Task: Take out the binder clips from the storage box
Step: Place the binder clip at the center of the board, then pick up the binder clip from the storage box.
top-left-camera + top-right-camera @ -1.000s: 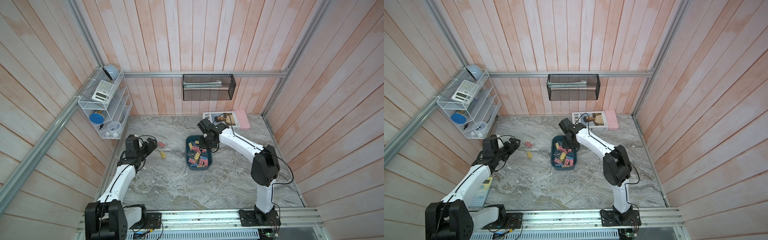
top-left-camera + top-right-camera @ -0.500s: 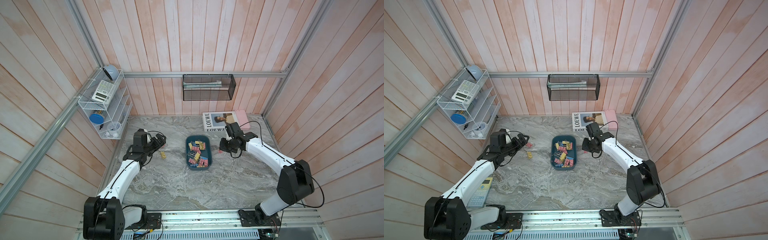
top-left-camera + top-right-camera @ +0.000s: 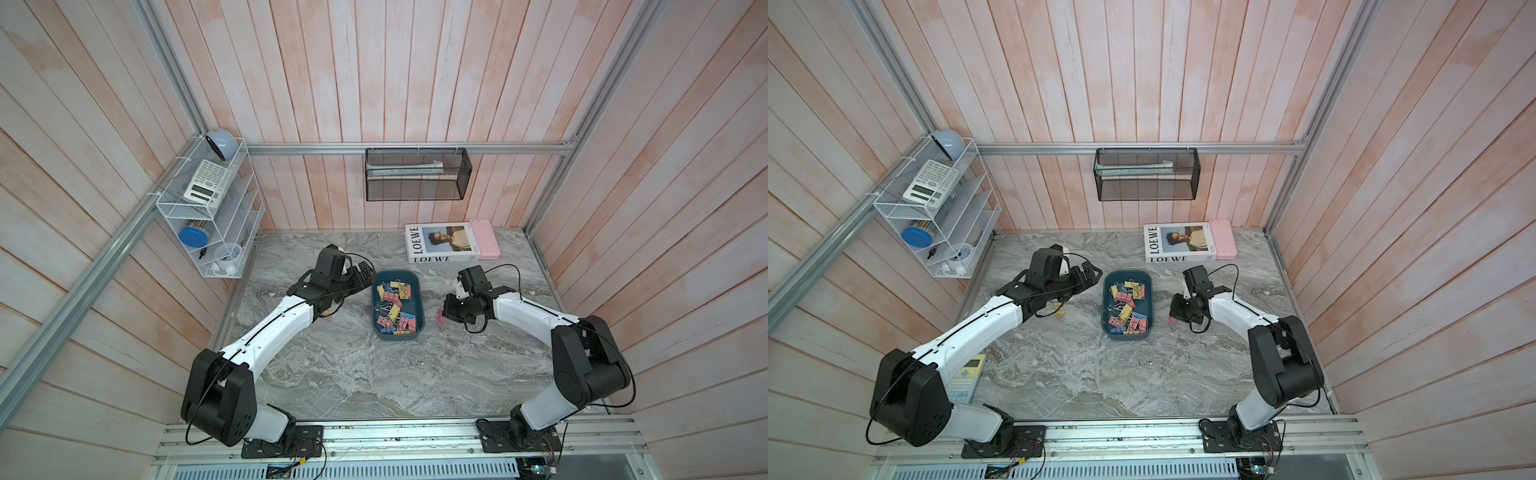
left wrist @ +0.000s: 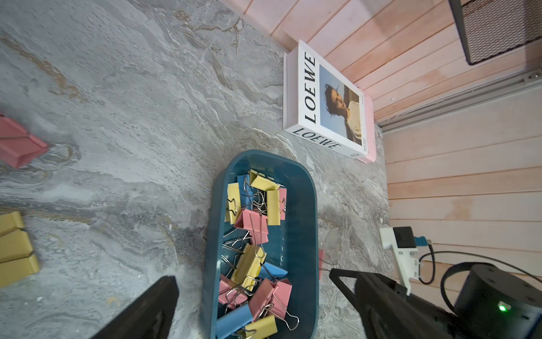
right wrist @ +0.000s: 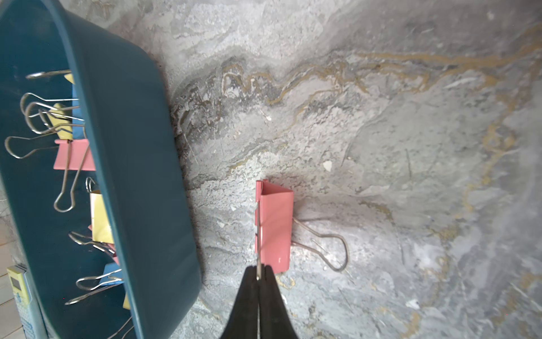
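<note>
My left gripper is open and should next move down into the storage box onto the wire handle (image 3: 391, 297) (image 4: 257, 234) of the middle pink binder clip, which lies uncovered atop the pile.
The dark teal storage box (image 3: 419, 307) (image 3: 1151, 307) sits mid-table with several pink, yellow and blue binder clips (image 3: 395, 309) (image 4: 252, 229) piled inside. My right gripper (image 5: 258, 271) (image 3: 446, 313) is low over the table just right of the box, shut on the upright wire handle of a pink binder clip (image 5: 275, 226) (image 3: 1170, 319) whose body rests on the marble. At the box's far left corner my left gripper (image 4: 255, 281) (image 3: 365, 276) stands wide open with nothing held, high above the table. Yellow clips (image 4: 14, 246) and a pink one (image 4: 17, 143) lie on the table left of the box.
A LOEWE book (image 3: 442, 243) and a pink case (image 3: 484, 238) lie against the back wall. Above them hangs a black mesh basket (image 3: 417, 174), and a white wire rack (image 3: 212, 216) is on the left wall. A calculator (image 3: 967, 376) lies near the left arm's base.
My right arm swung from the box out to its right, carrying the pink clip down onto the table. My left arm, still open, moved right up to the box's edge.
</note>
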Tool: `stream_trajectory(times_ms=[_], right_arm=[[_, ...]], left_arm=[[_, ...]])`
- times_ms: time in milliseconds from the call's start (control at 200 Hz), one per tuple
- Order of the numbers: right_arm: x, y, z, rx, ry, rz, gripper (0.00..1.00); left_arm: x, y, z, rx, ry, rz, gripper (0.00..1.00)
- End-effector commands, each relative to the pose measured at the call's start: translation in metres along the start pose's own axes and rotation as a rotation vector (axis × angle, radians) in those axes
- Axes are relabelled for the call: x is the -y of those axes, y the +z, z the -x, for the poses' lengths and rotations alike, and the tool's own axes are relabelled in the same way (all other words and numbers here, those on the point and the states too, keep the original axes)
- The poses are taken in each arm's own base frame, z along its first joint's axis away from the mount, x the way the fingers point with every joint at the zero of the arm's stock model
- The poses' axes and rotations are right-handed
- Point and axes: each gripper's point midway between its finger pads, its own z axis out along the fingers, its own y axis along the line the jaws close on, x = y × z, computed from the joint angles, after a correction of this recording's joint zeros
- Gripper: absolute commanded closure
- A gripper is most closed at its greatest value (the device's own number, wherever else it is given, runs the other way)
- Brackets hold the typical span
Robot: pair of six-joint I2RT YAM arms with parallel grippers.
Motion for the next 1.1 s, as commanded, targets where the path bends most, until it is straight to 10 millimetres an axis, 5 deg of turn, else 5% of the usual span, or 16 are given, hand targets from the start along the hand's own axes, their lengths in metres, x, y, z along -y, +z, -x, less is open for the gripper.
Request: stream_trajectory(times_ms=[0,85,295,390,490,645,1095], right_arm=[[0.004,-0.002,0.003,0.009,-0.020,0.011,0.80],[0.008,-0.011,0.005,0.029,-0.030,-0.005,0.72],[0.016,-0.044,0.011,0.106,-0.054,-0.059,0.31],[0.017,-0.060,0.013,0.149,-0.061,-0.077,0.21],[0.015,-0.075,0.014,0.195,-0.060,-0.066,0.19],[0.012,-0.094,0.016,0.255,-0.057,-0.048,0.18],[0.014,-0.119,0.015,0.371,-0.069,-0.031,0.14]], left_arm=[[0.006,0.014,-0.012,-0.046,-0.023,0.030,0.00],[0.010,0.028,-0.024,-0.089,-0.038,0.044,0.00],[0.013,0.056,-0.045,-0.139,-0.118,0.087,0.12],[0.014,0.069,-0.054,-0.167,-0.144,0.096,0.32],[0.012,0.085,-0.066,-0.194,-0.186,0.099,0.55],[-0.001,0.102,-0.078,-0.213,-0.221,0.153,0.66],[-0.020,0.129,-0.075,-0.198,-0.250,0.189,0.76]])
